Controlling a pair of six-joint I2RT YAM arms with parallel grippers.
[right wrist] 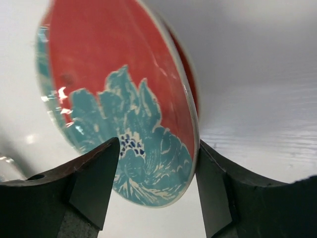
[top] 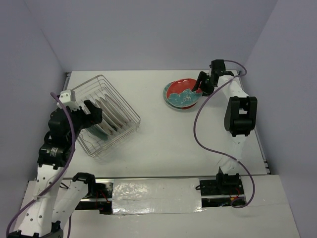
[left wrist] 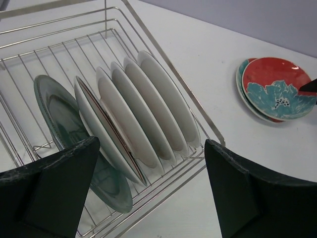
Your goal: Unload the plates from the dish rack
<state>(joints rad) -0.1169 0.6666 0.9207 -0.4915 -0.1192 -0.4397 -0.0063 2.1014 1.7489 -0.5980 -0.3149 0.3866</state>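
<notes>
Next, my left gripper turns and lowers to the left in its wrist view onto the grey-teal plate's rim (top: 92, 130) (left wrist: 56, 133), because that plate stands at an angle to my fingers.
The silver wire dish rack (top: 105, 79) stands at the left, also in the left wrist view (left wrist: 166, 57). Several plates (top: 115, 117) stand on edge in it: a grey-teal plate (left wrist: 57, 111) at the left end, one with a dark and red rim (left wrist: 101, 119), then white ones (left wrist: 148, 104). My left gripper (top: 97, 122) is open and empty, above the rack's near side (left wrist: 151, 144). Two red-and-teal floral plates (top: 183, 93) lie stacked at the back right (left wrist: 277, 84). My right gripper (top: 201, 83) is open, its jaws straddling the top floral plate's (right wrist: 119, 74) rim (right wrist: 157, 146).
White table with grey walls at the back and sides. The right arm's purple cable (top: 198, 126) loops over the table. A taped strip (top: 156, 194) runs along the near edge between the arm bases.
</notes>
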